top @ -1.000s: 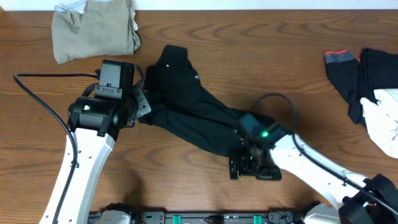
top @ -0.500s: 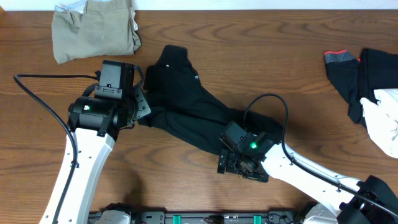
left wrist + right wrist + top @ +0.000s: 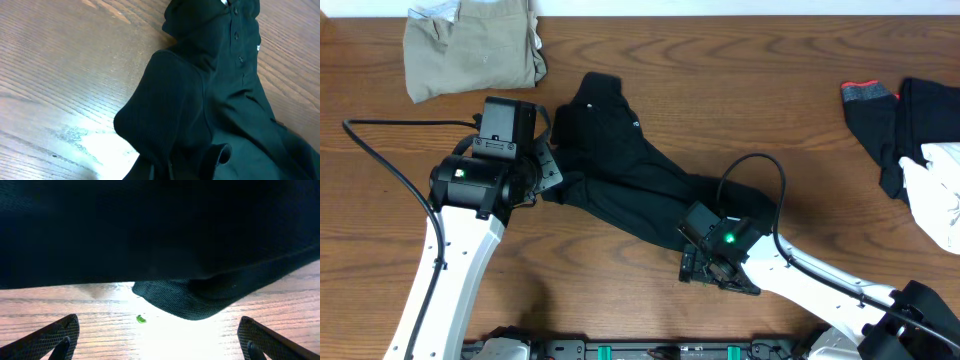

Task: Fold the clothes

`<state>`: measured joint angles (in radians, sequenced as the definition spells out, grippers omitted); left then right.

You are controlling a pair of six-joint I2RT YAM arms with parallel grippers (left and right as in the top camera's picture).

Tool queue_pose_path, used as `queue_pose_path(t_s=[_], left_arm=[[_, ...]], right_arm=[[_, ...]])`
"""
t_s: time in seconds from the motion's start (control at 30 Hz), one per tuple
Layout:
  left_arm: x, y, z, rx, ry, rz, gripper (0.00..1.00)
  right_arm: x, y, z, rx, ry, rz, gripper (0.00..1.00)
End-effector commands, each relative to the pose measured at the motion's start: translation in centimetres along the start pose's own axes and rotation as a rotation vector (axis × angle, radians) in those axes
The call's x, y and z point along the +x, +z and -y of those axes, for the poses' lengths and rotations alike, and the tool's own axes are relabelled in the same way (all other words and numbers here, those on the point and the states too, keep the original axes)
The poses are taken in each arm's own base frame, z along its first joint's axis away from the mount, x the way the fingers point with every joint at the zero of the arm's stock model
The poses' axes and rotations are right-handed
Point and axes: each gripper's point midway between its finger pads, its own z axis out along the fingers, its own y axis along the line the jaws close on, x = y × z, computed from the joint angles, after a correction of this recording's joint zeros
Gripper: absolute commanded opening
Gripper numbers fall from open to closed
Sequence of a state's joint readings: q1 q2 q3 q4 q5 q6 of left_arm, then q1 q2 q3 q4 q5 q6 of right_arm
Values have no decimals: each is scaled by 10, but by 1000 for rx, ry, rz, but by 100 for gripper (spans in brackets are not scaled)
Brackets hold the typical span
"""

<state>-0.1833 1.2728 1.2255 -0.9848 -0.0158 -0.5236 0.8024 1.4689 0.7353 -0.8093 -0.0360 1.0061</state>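
Observation:
I will move my right gripper away from my base and down over the near edge of the black garment next. Then I will close it there.
A black garment (image 3: 620,160) with buttons lies stretched diagonally across the table's middle, collar end at the back. My left gripper (image 3: 553,172) is shut on its left edge. In the left wrist view the fabric bunches (image 3: 170,150) at the jaws and hides the fingers. My right gripper (image 3: 705,268) stands open at the garment's near right end, low over the wood. In the right wrist view a rounded black corner (image 3: 185,300) lies just ahead of the gap, and both fingertips (image 3: 55,340) are apart from it.
A khaki garment (image 3: 470,50) lies at the back left. At the right edge are a black piece with red-orange trim (image 3: 870,100), more black cloth (image 3: 920,120) and a white garment (image 3: 942,190). A black cable (image 3: 380,135) runs left of the left arm.
My right arm has shifted left along the garment's near end, then slightly back. The left arm and its grip have not moved.

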Motion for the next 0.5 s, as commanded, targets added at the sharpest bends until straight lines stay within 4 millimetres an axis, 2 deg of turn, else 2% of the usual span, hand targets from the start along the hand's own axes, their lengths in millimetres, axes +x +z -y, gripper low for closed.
queue_pose_path(t_s=[0.0, 0.17, 0.47], left_arm=[[-7, -4, -2, -16, -9, 27, 6], [-7, -4, -2, -15, -9, 27, 6], [-7, -4, -2, -15, -9, 26, 6]], right_arm=[[-5, -1, 1, -7, -12, 16, 99], [-11, -1, -5, -31, -58, 35, 99], [-26, 0, 9, 9, -70, 75, 99]])
